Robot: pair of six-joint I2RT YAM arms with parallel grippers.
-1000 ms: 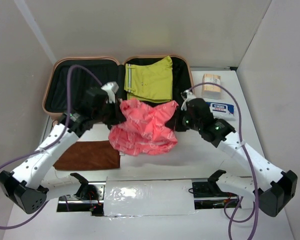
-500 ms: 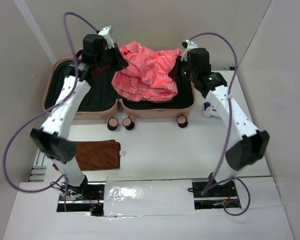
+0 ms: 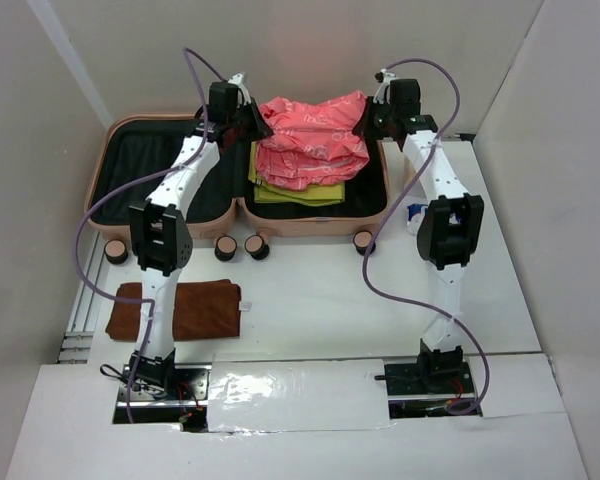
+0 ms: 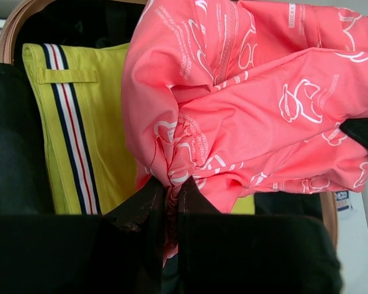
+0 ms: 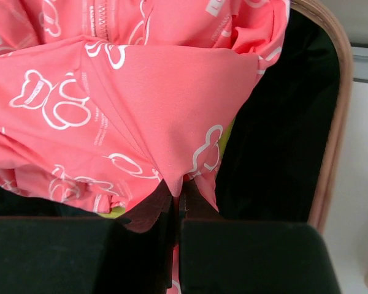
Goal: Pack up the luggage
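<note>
My left gripper holds the garment's edge, and the garment already hangs spread out above the yellow-green shorts. It will go straight down toward the shorts next and let go of the garment's edge there.
The luggage point(image 3: 100, 195), a peach-pink suitcase, lies open at the back of the table with black lining. Its right half holds folded yellow-green shorts point(image 3: 295, 190) point(image 4: 89, 135). A pink printed garment point(image 3: 310, 140) point(image 4: 264, 104) point(image 5: 110, 98) hangs stretched over that half, above the shorts. My left gripper point(image 3: 252, 118) point(image 4: 172, 187) is shut on the garment's left edge. My right gripper point(image 3: 368, 118) point(image 5: 178, 193) is shut on its right edge. Both arms reach far out over the suitcase.
A folded brown towel point(image 3: 195, 310) lies on the table at the near left. A blue and white packet point(image 3: 420, 215) shows partly behind the right arm, right of the suitcase. The suitcase wheels point(image 3: 242, 246) face the near side.
Both arms have carried the pink garment from in front of the suitcase out over its right half, above the yellow-green shorts. Both grips stay shut on it.
</note>
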